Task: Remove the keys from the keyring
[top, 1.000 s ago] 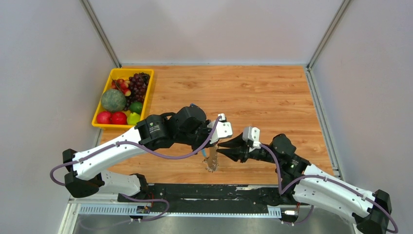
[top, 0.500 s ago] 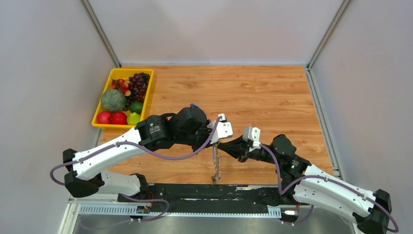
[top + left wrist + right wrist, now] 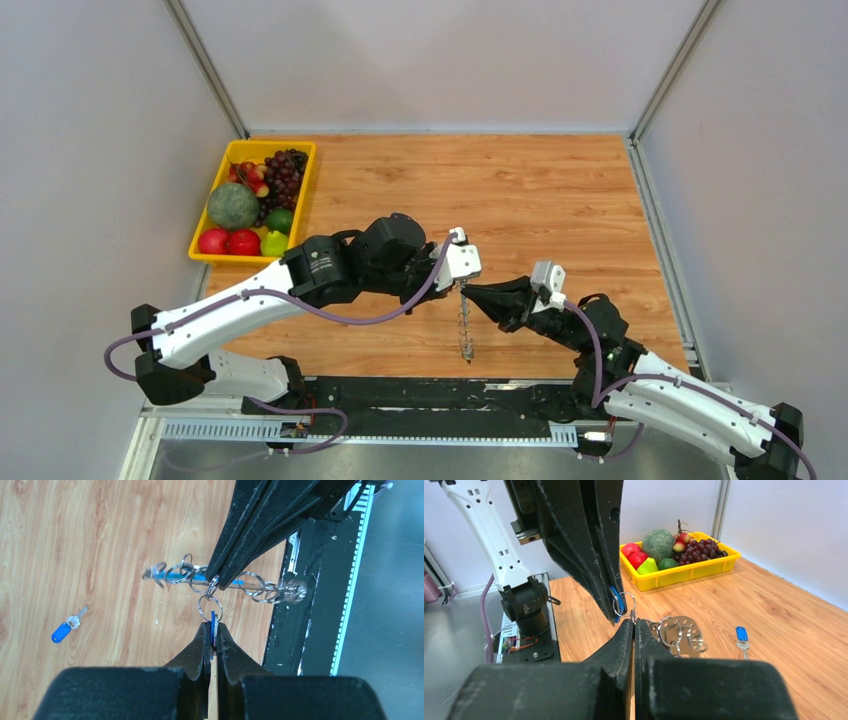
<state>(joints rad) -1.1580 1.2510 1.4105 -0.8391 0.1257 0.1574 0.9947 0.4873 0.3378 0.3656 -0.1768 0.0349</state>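
Note:
Bare tabletop beside the loose key lies below and outward of my left gripper, so next my left gripper will pull from the keyring (image 3: 252,582), outward and down, to release there.
The keyring (image 3: 252,582), a flat silvery plate with holes and several small rings, hangs in the air between both grippers. It also shows in the top view (image 3: 465,325) and the right wrist view (image 3: 681,632). My left gripper (image 3: 211,626) is shut on a blue-headed key (image 3: 212,617) that hangs by a small ring from the keyring. My right gripper (image 3: 633,621) is shut on the keyring's top, just beside the left fingertips (image 3: 611,605). In the top view the left gripper (image 3: 460,277) and right gripper (image 3: 474,294) meet tip to tip. One loose blue-headed key (image 3: 65,630) lies on the table, also in the right wrist view (image 3: 741,636).
A yellow tray (image 3: 205,255) of fruit stands at the table's far left, also in the right wrist view (image 3: 704,569). The black base rail (image 3: 430,395) runs along the near edge under the hanging keyring. Grey walls close the table in on three sides.
Both grippers have shifted right, the right arm drawing back. The keyring has turned from flat-on to edge-on, now hanging further right.

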